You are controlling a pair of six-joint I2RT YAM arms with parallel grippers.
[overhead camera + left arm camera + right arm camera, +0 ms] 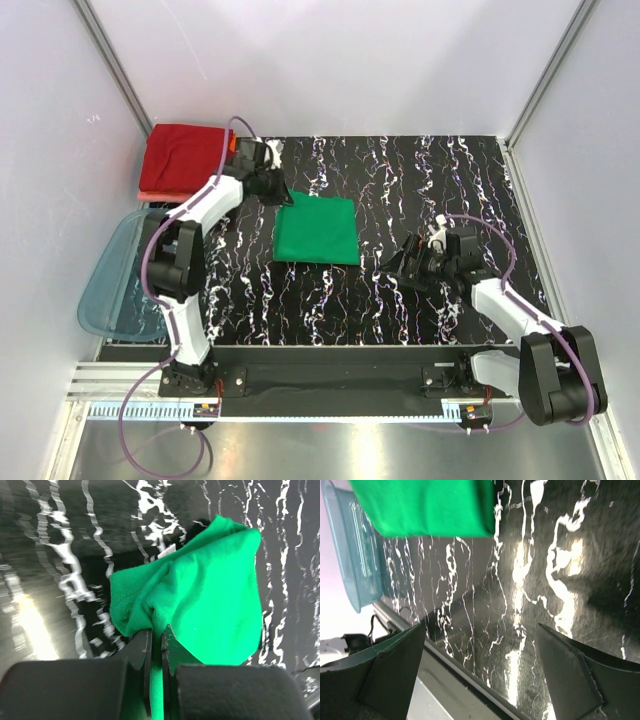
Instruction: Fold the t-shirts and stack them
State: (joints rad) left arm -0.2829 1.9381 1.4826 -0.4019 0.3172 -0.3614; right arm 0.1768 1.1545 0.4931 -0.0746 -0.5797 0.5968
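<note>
Next I need to raise the folded green t-shirt in my left gripper over the dark red t-shirt [180,160], which lies to the gripper's left in the top view, and release it.
The bright green t-shirt [316,230] hangs folded from my left gripper, above the middle of the black marbled table. My left gripper [278,192] is at its far left corner and is shut on a pinched fold of the green cloth [210,595], which bunches up between the jaws of this gripper [156,632]. A dark red folded t-shirt [180,160] sits in the far left corner, with a salmon-pink edge [150,196] showing beneath it. My right gripper [408,268] rests to the right of the green tee, open and empty [482,645]. The green tee [425,507] shows at the top of the right wrist view.
A translucent blue plastic tub [115,280] stands on the table at its left edge and also shows as the tub [355,555] in the right wrist view. White walls enclose the table on three sides. A metal rail [330,410] runs along the near edge.
</note>
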